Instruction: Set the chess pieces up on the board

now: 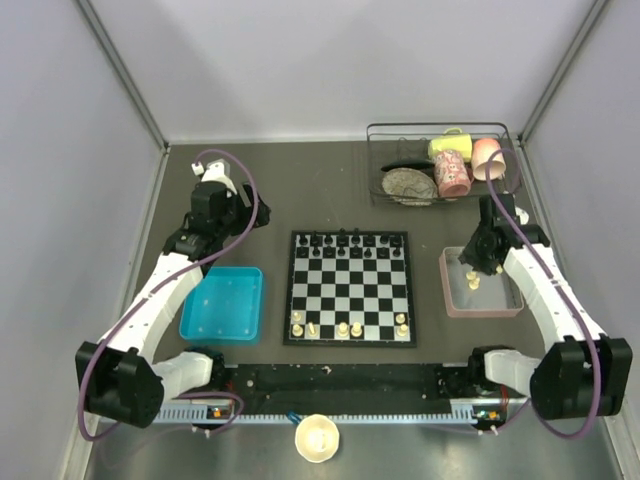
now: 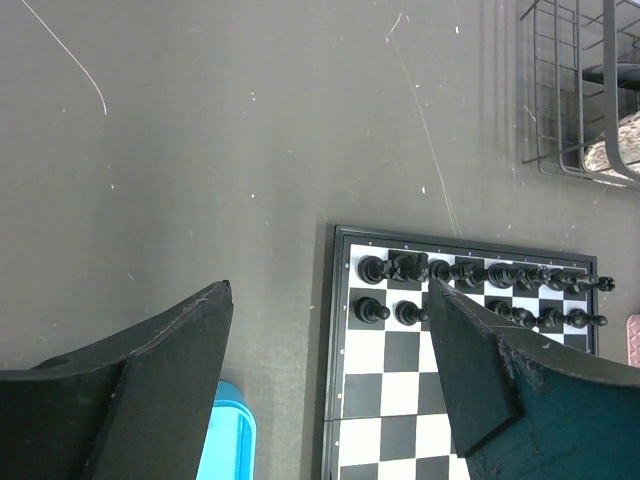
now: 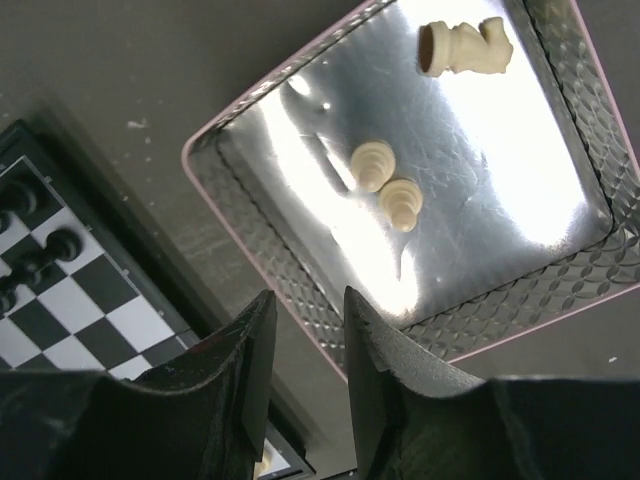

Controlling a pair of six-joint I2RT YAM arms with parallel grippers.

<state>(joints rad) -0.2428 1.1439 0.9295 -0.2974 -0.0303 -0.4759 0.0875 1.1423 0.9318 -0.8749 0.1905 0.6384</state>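
My right gripper has narrowly parted fingers and should next lower them around the head of the pawn nearer the tray's far rim (image 1: pixel 471 274) (image 3: pixel 372 168) and close, as the pawn stands upright below.
The board (image 1: pixel 350 288) lies mid-table, with black pieces lined along its far two rows and several cream chess pieces (image 1: pixel 343 328) on its near row. More cream pieces sit in the pinkish tray (image 1: pixel 505 300): a knight (image 3: pixel 465 48) on its side and two pawns (image 3: pixel 372 165) upright. My right gripper (image 3: pixel 308 300) hovers over that tray's far-left part (image 3: pixel 300 300), its jaws a narrow gap apart with nothing between them. My left gripper (image 2: pixel 327 290) hangs wide open and empty above the bare table, just left of the board's far-left corner (image 2: pixel 345 240).
A blue tray (image 1: pixel 222 302) lies left of the board, its corner showing in the left wrist view (image 2: pixel 225 440). A wire basket (image 1: pixel 445 165) with cups and a plate stands at the back right. A cream bowl (image 1: pixel 317 438) sits at the near edge.
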